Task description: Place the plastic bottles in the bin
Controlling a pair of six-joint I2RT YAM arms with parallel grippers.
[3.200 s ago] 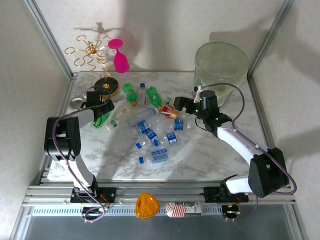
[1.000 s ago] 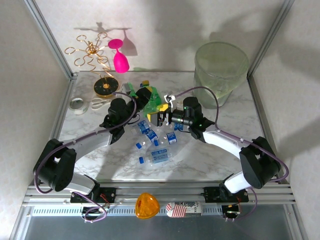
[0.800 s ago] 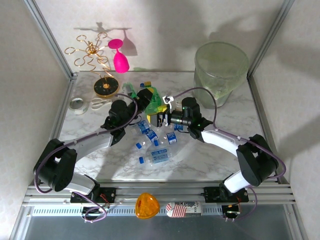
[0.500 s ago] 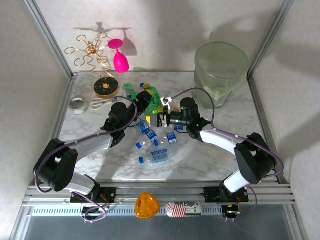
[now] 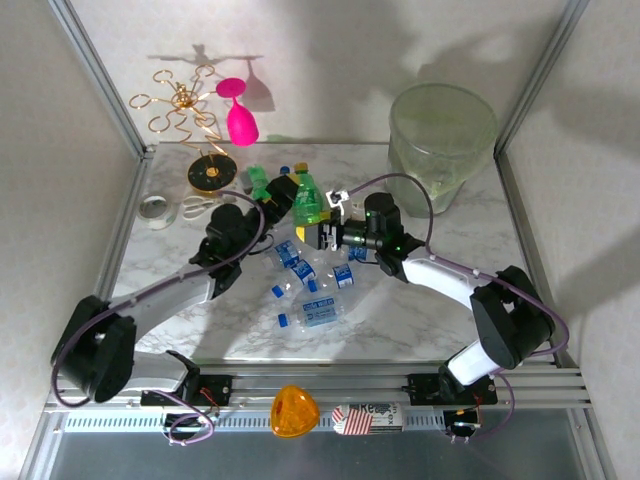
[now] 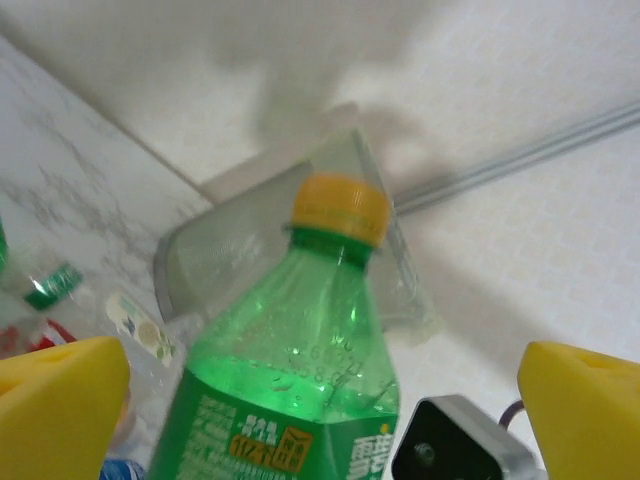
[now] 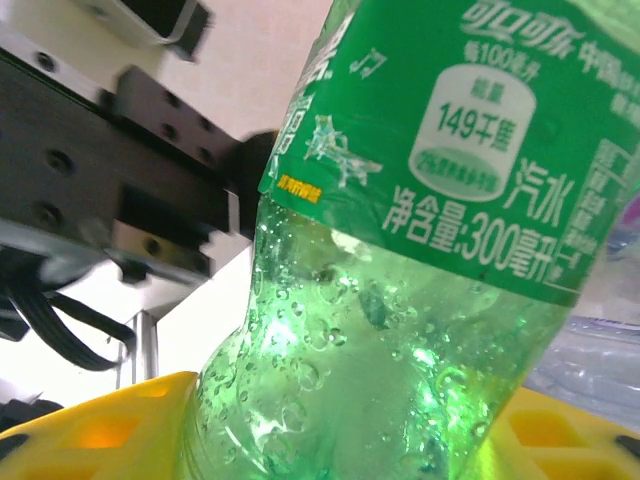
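Next, my right gripper should swing the green bottle outward over the pale-green bin's opening (image 5: 443, 127) and release it inside, as that upward-facing opening lies outward of my gripper.
A green bottle (image 5: 307, 205) with a yellow cap (image 6: 340, 208) stands nearly upright above the pile. My right gripper (image 5: 318, 232) is shut on its lower body, yellow fingers (image 7: 90, 430) pressing either side of the green bottle (image 7: 400, 300). My left gripper (image 5: 280, 195) sits just left of it, open, its yellow fingers (image 6: 50, 400) wide apart and clear of the green bottle (image 6: 290, 400). Several clear blue-labelled bottles (image 5: 300, 270) lie on the table below. Another green bottle (image 5: 258, 181) lies behind the left gripper. The pale-green bin (image 5: 442, 140) stands at the far right.
A gold wire rack (image 5: 180, 105) holding a pink glass (image 5: 240, 118) stands at the far left on a black base (image 5: 211, 173). A tape roll (image 5: 153, 206) lies near the left edge. An orange object (image 5: 294, 410) sits on the front rail.
The left gripper has opened and let go of the green bottle, drawing back slightly left. The right gripper has shut on the bottle, which now stands more upright.
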